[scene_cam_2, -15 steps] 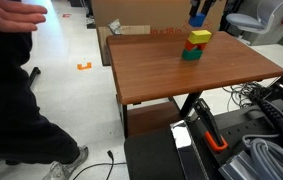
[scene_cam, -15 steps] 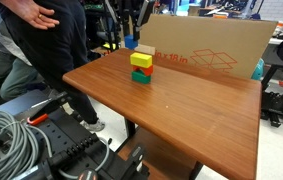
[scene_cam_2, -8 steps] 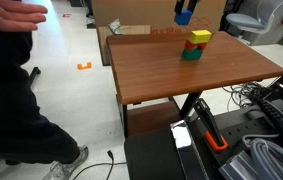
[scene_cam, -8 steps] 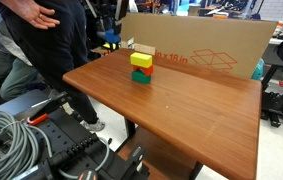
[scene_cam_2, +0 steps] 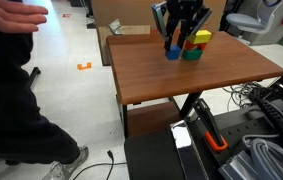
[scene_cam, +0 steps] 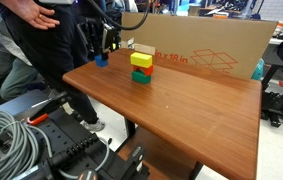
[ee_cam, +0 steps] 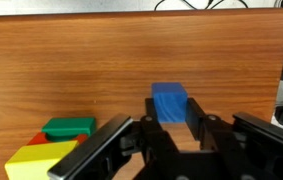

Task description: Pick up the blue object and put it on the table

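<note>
My gripper carries the blue block (scene_cam: 101, 60) down onto the wood beside the stack next, then releases it.
The small blue cube block (ee_cam: 168, 98) sits between my gripper's (ee_cam: 171, 120) fingers, which are shut on it. In both exterior views the gripper (scene_cam: 99, 42) (scene_cam_2: 176, 25) holds the blue block (scene_cam: 101, 60) (scene_cam_2: 171, 51) low over the reddish-brown table (scene_cam: 181, 110) (scene_cam_2: 181, 80), beside the stack. The block does not touch the wood. The stack has a yellow block (scene_cam: 141, 60) (scene_cam_2: 200, 37) on top and a green block (scene_cam: 141, 77) (scene_cam_2: 191, 54) at the bottom. In the wrist view the yellow block (ee_cam: 41, 160) and the green block (ee_cam: 69, 128) lie at the lower left.
A large brown cardboard box (scene_cam: 211, 45) (scene_cam_2: 121, 12) stands along the table's far edge. A person (scene_cam: 41, 40) stands close to the table corner near the gripper. Cables and equipment (scene_cam: 21, 140) lie in front of the table.
The gripper has carried the blue block sideways from above the stack and lowered it beside the stack, still a little above the table.
</note>
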